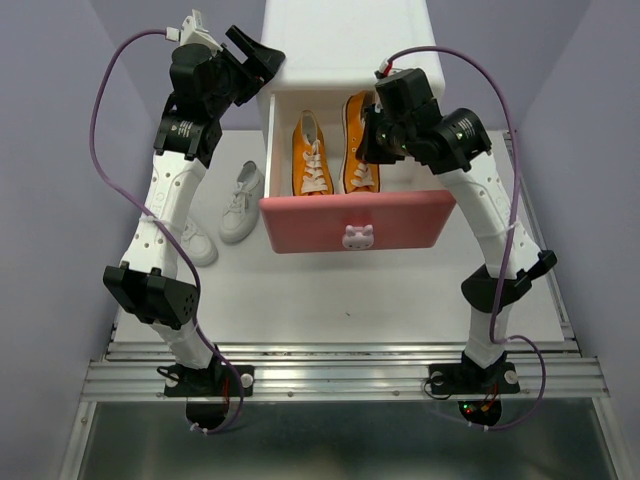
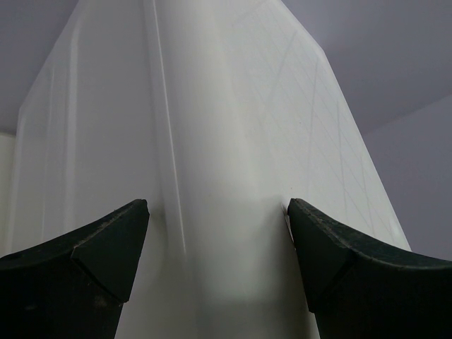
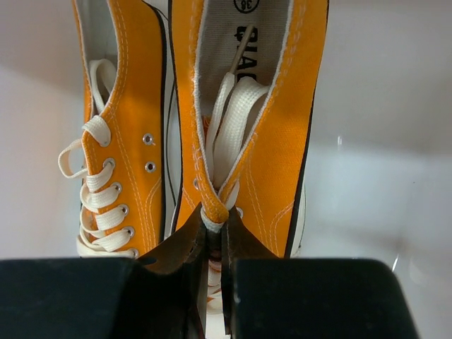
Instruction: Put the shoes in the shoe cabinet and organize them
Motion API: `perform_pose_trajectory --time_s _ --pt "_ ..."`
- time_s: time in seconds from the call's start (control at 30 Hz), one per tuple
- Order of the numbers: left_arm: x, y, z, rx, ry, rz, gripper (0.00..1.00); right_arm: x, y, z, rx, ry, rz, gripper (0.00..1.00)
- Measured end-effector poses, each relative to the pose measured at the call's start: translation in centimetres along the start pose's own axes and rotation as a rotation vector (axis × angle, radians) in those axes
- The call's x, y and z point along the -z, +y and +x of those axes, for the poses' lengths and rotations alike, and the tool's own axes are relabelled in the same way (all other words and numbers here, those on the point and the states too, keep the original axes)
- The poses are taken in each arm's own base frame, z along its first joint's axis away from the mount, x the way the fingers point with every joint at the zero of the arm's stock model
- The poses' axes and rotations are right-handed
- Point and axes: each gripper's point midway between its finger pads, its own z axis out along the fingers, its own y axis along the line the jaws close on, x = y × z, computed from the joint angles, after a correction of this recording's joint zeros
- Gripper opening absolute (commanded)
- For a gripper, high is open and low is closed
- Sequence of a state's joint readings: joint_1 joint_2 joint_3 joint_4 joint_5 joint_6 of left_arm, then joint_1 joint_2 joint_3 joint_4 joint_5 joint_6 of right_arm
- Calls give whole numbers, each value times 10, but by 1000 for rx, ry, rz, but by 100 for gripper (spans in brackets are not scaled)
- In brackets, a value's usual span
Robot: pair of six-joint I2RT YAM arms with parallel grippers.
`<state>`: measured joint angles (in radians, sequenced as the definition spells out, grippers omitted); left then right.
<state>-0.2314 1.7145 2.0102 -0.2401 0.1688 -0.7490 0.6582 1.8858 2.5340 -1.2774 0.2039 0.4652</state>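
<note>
I need to shift my right gripper outward next, toward the cabinet's front edge (image 1: 340, 83), and release the pinched orange shoe, as it already lies beside the other inside the drawer (image 1: 310, 222).
The white shoe cabinet (image 1: 340, 45) stands at the back with a pink drawer (image 1: 310, 222) pulled out toward me. Two orange shoes lie in it side by side, toes toward the drawer front: the left shoe (image 1: 311, 160) (image 3: 134, 106) and the right shoe (image 1: 357, 125) (image 3: 282, 141). My right gripper (image 1: 372, 140) (image 3: 215, 226) reaches down into the drawer and is shut on the right orange shoe, pinching its upper by the laces. My left gripper (image 1: 262, 58) (image 2: 217, 212) is open at the cabinet's (image 2: 233, 141) top left corner, one finger on each side of that corner.
Two white shoes lie on the table left of the drawer, one (image 1: 242, 200) close to it, the other (image 1: 197, 243) partly behind my left arm. A bunny knob (image 1: 358, 237) sticks out of the drawer front. Purple walls close in on both sides.
</note>
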Motion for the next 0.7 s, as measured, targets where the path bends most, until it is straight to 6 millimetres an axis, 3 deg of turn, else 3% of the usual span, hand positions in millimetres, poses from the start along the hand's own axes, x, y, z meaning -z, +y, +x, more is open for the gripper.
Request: perform_pose_trajectory --time_s 0.4,0.7 --pt "0 0 0 0 4 5 89 -3 -10 -6 142 -24 41 0" --pt "0 2 1 1 9 2 89 -1 -20 -33 235 -138 100 0"
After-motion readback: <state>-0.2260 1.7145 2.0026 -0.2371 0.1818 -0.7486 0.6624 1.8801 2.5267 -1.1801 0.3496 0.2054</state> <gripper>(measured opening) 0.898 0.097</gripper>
